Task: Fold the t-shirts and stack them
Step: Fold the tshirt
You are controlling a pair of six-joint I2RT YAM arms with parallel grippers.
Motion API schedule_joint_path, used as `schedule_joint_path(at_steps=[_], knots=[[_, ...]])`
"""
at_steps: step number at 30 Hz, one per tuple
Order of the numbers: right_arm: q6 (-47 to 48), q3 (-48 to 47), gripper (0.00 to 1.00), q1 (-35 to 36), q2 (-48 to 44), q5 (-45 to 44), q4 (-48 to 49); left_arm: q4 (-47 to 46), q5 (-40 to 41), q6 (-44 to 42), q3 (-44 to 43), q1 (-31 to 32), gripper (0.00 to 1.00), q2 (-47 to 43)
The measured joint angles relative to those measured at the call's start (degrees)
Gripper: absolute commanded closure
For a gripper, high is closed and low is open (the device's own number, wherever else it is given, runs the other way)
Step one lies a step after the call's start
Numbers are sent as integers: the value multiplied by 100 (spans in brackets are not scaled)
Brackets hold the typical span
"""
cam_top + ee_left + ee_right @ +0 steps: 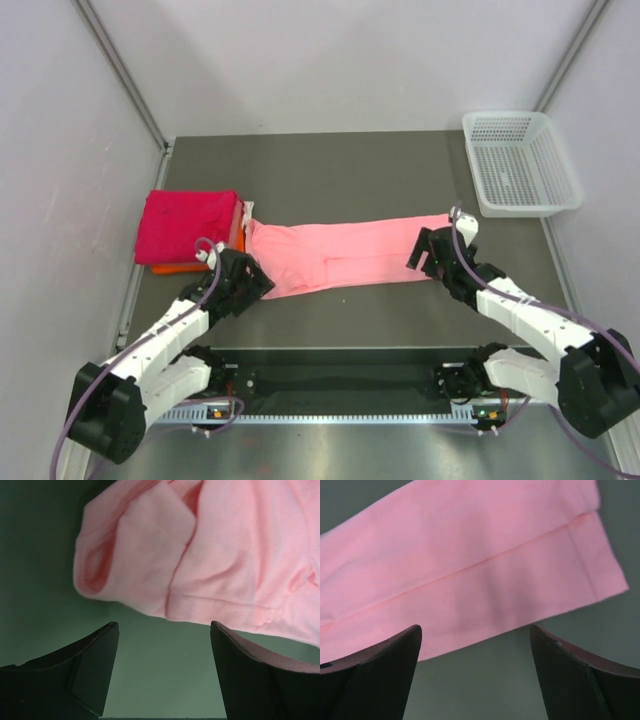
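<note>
The folded t-shirt's near hem corner [606, 591] lies below my right gripper and to its right in the wrist view, so I need to shift and lower onto it.
A salmon-pink t-shirt [345, 253] lies flat across the middle of the table, folded into a long narrow strip. Its left end [200, 550] has a tucked sleeve, and its right hem [485, 575] lies smooth. My left gripper [258, 284] hovers at the strip's near left corner, open, with only bare table between its fingers [95, 665]. At the strip's right end my right gripper [424, 253] stands open too, nothing between its fingers [570, 670]. A folded magenta-red t-shirt [190, 226] rests on a folded orange one [172, 268] at the left.
A white plastic mesh basket [520, 162] stands at the back right corner. The folded stack touches the pink strip's left end. Grey walls close in the table at left, back and right.
</note>
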State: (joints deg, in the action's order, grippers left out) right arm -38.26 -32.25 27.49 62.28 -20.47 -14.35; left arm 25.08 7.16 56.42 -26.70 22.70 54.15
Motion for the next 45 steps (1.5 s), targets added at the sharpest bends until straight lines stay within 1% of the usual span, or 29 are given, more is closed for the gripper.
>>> schedule_joint_path(at_steps=[3,4,7,9,14,17,21,24,27,30,31,32,33,34,35,36,37,40,42,43,45], knots=[[-122,81,13,-50,-315,-560,-295,-26,4,219,247,0,23,-103],[-192,109,16,-72,-396,-732,-376,-55,7,280,328,0,24,-157],[-479,146,22,-210,-457,-1128,-601,-243,20,468,549,0,26,-258],[-706,153,24,-378,-446,-1300,-774,-466,42,595,654,0,26,-302],[-988,190,27,-964,-310,-1290,-761,-964,131,870,824,0,28,-280],[-1025,190,28,-1294,13,-1128,-640,-1239,155,1005,846,0,30,-127],[-1075,151,32,-1453,647,-846,-481,-1692,153,1198,876,0,31,136],[-1165,48,41,-1460,1073,-769,-457,-1974,153,1300,879,0,32,339],[-1294,-72,55,-1462,1325,-820,-424,-2216,168,1379,817,0,32,588],[-1397,-186,62,-1464,1534,-885,-328,-2347,214,1414,713,0,33,824],[-1416,-232,68,-1464,1615,-918,-271,-2378,240,1421,675,0,34,903],[-1434,-267,71,-1464,1681,-929,-219,-2409,275,1421,621,0,36,1001],[-1447,-302,76,-1464,1755,-944,-136,-2446,302,1419,551,0,40,1128],[-1451,-339,82,-1464,1818,-949,-76,-2465,321,1403,468,0,44,1279],[-1445,-350,86,-1467,1853,-949,-17,-2498,323,1412,391,0,47,1414],[-1464,-350,96,-1464,1880,-951,44,-2509,334,1405,297,0,52,1565],[-1464,-348,100,-1464,1884,-938,76,-2503,332,1392,208,0,53,1694],[-1478,-341,100,-1464,1886,-911,98,-2518,297,1346,-50,-2,58,2085],[-1473,-326,100,-1456,1840,-874,87,-2518,295,1316,-197,-2,63,2280],[-1469,-295,100,-1445,1784,-841,76,-2518,297,1290,-273,-2,67,2385],[-1443,-223,100,-1388,1622,-769,-7,-2514,306,1226,-439,-2,72,2588]])
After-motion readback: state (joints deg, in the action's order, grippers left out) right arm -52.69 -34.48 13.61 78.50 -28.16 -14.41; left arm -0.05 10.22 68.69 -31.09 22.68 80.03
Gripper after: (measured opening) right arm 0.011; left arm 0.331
